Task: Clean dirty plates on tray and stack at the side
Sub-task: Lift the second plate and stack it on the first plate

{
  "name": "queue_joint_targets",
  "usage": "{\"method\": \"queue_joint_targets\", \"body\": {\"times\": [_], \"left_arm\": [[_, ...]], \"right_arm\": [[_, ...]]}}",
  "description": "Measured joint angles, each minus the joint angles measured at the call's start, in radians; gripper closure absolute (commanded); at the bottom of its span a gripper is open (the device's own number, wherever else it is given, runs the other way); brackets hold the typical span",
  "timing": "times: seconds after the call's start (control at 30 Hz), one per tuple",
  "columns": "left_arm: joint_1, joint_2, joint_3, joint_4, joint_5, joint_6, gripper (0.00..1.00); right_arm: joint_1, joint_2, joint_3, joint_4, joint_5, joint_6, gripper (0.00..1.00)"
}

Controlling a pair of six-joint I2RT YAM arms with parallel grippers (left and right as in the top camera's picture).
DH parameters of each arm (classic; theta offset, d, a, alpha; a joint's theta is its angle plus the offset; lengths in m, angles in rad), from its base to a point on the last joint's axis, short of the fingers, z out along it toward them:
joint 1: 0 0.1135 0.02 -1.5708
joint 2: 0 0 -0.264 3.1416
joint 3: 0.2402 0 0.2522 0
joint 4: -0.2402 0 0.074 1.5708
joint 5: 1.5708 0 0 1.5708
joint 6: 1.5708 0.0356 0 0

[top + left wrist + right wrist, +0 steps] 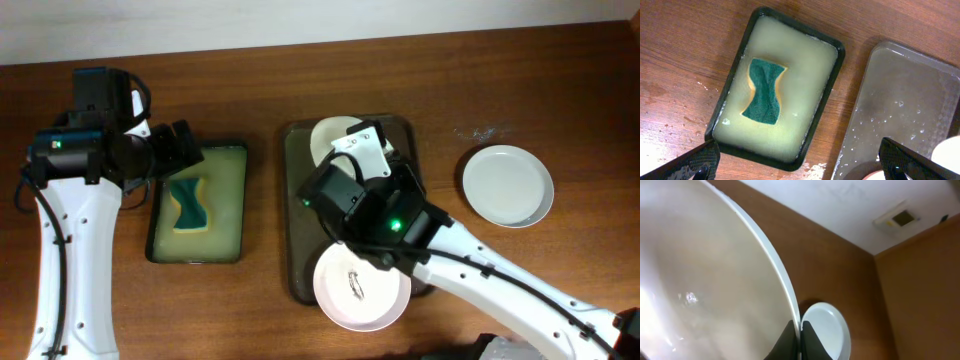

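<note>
My right gripper goes to the right in the overhead view and down next, and releases the rim over the plain white plate point(507, 186) point(826, 331), which already lies aside.
The dark tray point(298, 215) lies mid-table. My right gripper point(355, 155) is shut on the rim of a white plate point(330, 135) and holds it tilted over the tray's far end. In the right wrist view the fingers point(800, 332) pinch that plate's point(705, 280) edge. A second plate point(362, 287) with a dark smear in its centre rests on the tray's near end. A third, plain white plate point(507, 186) sits on the table to the right, and also shows in the right wrist view point(827, 330). My left gripper point(188, 150) point(807, 167) is open and empty above the sponge tray.
A black-rimmed tray point(238, 200) point(832, 75) of yellowish liquid holds a green and yellow sponge point(190, 205) point(764, 91), left of the dark tray point(910, 100). Water drops and suds lie on the wood between them.
</note>
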State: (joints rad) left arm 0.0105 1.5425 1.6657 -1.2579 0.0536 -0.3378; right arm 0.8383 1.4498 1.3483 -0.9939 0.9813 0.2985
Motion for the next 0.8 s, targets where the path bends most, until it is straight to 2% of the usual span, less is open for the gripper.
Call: {"method": "queue_joint_targets", "body": {"times": [0.1,0.63,0.77,0.8], "left_arm": [[0.0,0.0,0.0,-0.001,0.0,-0.002,0.0],[0.0,0.0,0.0,-0.001,0.0,-0.003,0.0],[0.0,0.0,0.0,-0.001,0.0,-0.003,0.0],[0.0,0.0,0.0,-0.002,0.0,-0.003,0.0]], "right_arm": [[-0.09,0.04,0.002,-0.028,-0.081,-0.021,0.96],[-0.097,0.093,0.002,-0.055,-0.093,-0.036,0.96],[-0.109,0.092,0.002,-0.069,-0.102,0.064,0.96],[-0.182,0.092,0.002,-0.07,-0.156,0.098,0.96]]}}
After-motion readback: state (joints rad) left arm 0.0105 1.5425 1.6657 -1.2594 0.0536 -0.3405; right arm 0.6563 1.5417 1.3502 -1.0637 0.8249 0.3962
